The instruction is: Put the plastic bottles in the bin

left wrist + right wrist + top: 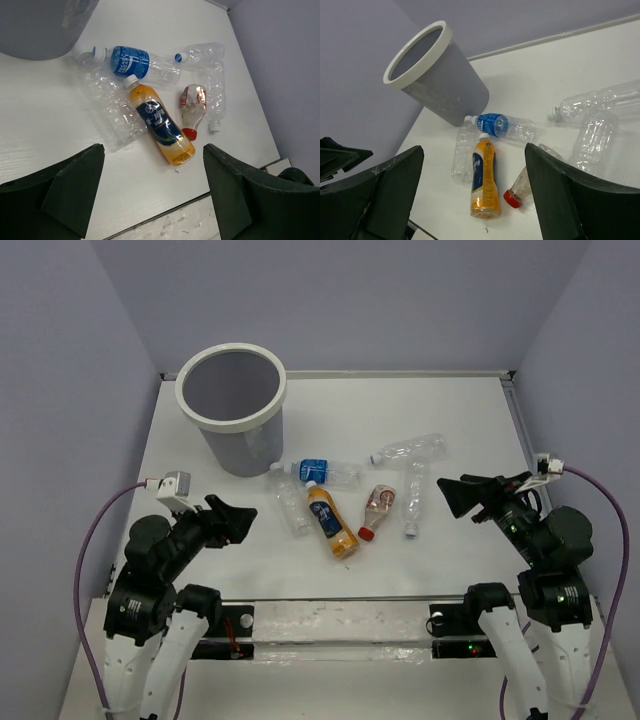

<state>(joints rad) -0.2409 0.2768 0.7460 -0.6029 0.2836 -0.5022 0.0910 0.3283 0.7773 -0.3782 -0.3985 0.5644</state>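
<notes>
The clear bottle by the bin lies below, to my left gripper's right in the top view. My left gripper lowers to it next and turns along its slant.
Several plastic bottles lie in a loose cluster mid-table: an orange one (333,522) with a white cap, a blue-labelled one (325,472), a pinkish one (376,508) with a red cap, and three clear ones (290,502) (410,448) (414,495). The bin (230,422), grey with a white rim, stands upright at the back left, close to the blue-labelled bottle (497,124). My left gripper (240,523) hovers open to the left of the cluster, with the orange bottle (160,125) ahead of it. My right gripper (455,495) hovers open on the right, holding nothing.
Grey walls close in the white table on the left, back and right. A raised strip (350,612) runs along the near edge between the arm bases. Cables loop from both wrists.
</notes>
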